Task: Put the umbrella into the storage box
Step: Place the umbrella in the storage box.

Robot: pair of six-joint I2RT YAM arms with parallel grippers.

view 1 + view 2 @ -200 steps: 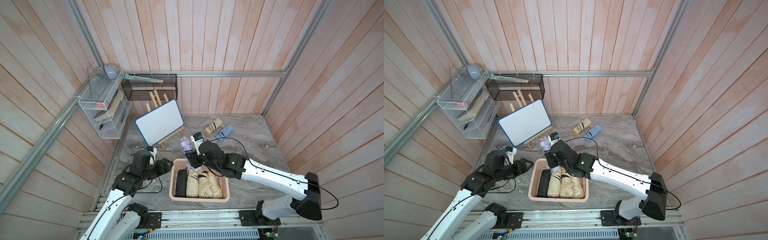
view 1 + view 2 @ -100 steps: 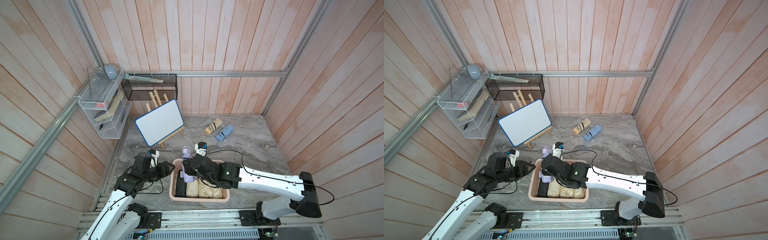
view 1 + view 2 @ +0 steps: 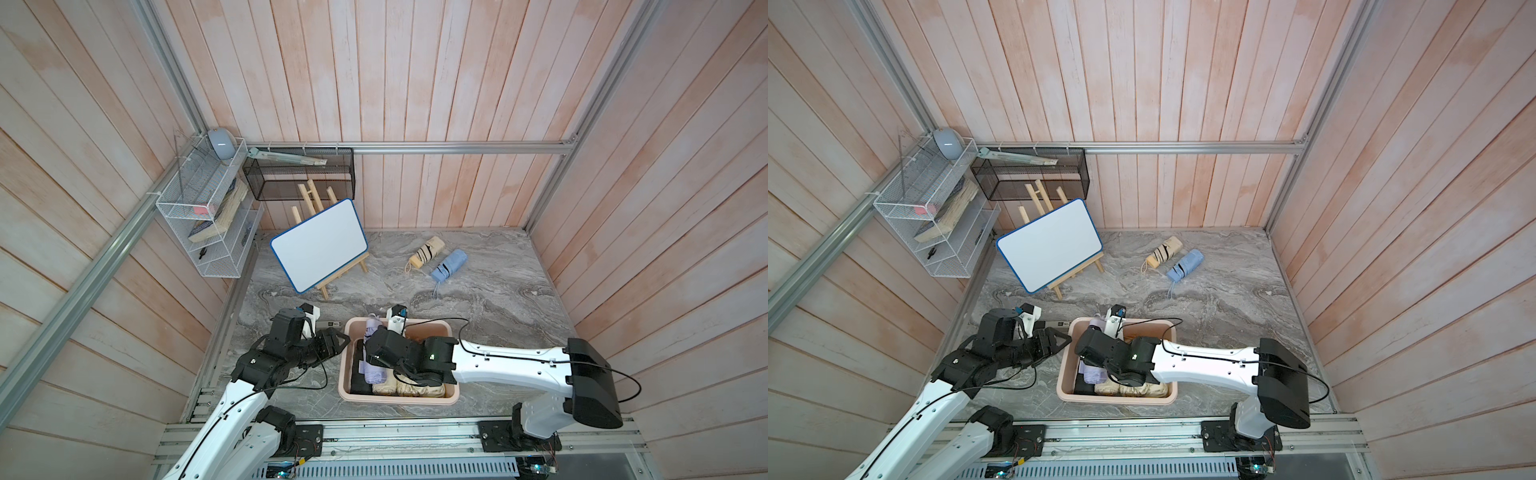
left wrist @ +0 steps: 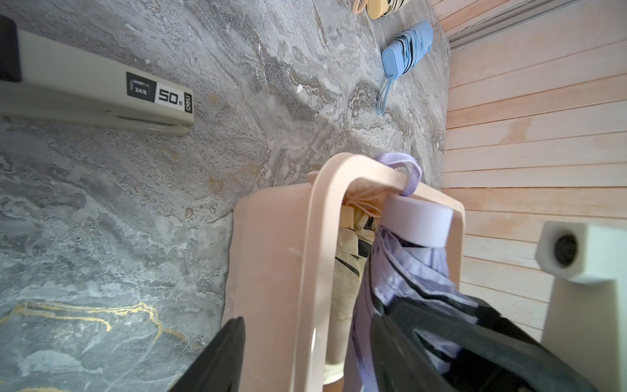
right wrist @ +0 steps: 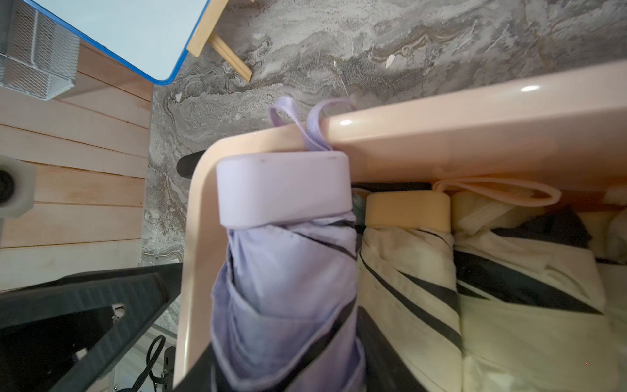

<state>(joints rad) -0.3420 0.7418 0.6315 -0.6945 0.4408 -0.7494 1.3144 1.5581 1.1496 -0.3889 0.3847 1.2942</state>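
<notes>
The robot should next lower the lilac umbrella's cap in its right gripper onto the black umbrella (image 3: pixel 357 376) below, by the box's end, and release, as the cap is still at the height of the box's rim.
The pale pink storage box (image 3: pixel 399 400) sits at the table's front. My right gripper (image 5: pixel 288 356) is shut on the lilac folded umbrella (image 3: pixel 376 372), which lies inside the box near its left end. The umbrella's cap (image 5: pixel 283 186) rests against the far wall, and its strap (image 5: pixel 315 132) hangs over the rim (image 5: pixel 475 112). My left gripper (image 4: pixel 305 319) is open and sits just left of the box, both fingers outside it. A black umbrella (image 3: pixel 357 376) and three cream ones (image 3: pixel 409 387) also lie in the box.
A beige striped umbrella (image 3: pixel 426 251) and a blue one (image 3: pixel 449 266) lie on the marble table at the back right. A whiteboard on an easel (image 3: pixel 320 245) stands back left. A stapler (image 4: pixel 101 98) lies left of the box. A wire rack (image 3: pixel 208 224) and a mesh basket (image 3: pixel 299 178) hang on the wall.
My right arm has come down and toward the front, bringing the lilac umbrella from above the far rim into the box. My left gripper has barely moved and stays beside the box's left wall.
</notes>
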